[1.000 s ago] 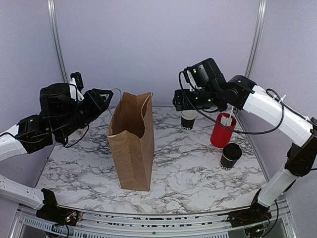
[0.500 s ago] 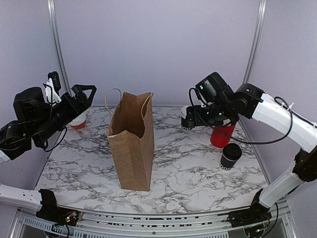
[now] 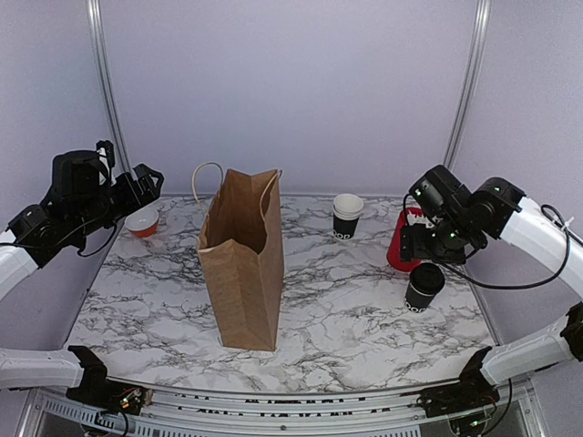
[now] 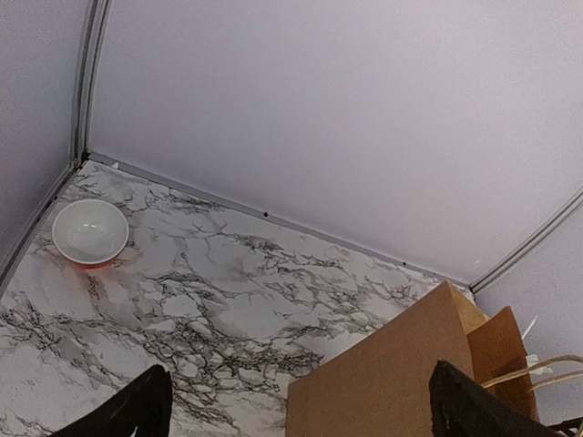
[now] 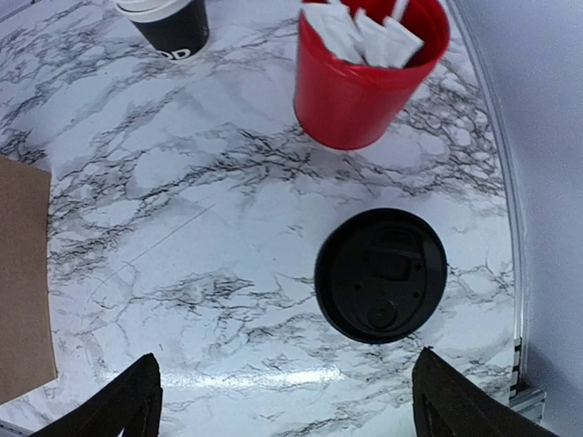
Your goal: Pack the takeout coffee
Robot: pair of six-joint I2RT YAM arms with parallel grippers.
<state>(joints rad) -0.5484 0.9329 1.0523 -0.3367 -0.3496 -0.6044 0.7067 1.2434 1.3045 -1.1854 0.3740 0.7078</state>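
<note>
The coffee stands below the robot's right gripper and toward the right in the wrist view, so the gripper will next go down and to that side, with its fingers around the coffee's black lid (image 3: 427, 277) (image 5: 381, 276).
The takeout coffee (image 3: 424, 286), a black cup with a black lid, stands upright at the right of the marble table. In the right wrist view its lid (image 5: 381, 275) lies below and between my spread fingers. My right gripper (image 3: 419, 244) hovers just above and behind it, open and empty (image 5: 284, 382). Standing open-topped at the centre is a brown paper bag (image 3: 244, 264). My left gripper (image 3: 132, 175) is raised at the far left, open, holding nothing, apart from the bag (image 4: 392, 373).
A nested stack of black cups (image 3: 347, 216) stands at the back, right of the bag. The red cup of white sticks (image 5: 364, 82) is just behind the coffee. A small white bowl (image 3: 142, 221) sits at the back left. Grey walls enclose the table.
My right arm swung right and down, from the stacked cups to above the lidded cup. My left arm pulled back leftward from the bag and its jaws spread wide.
</note>
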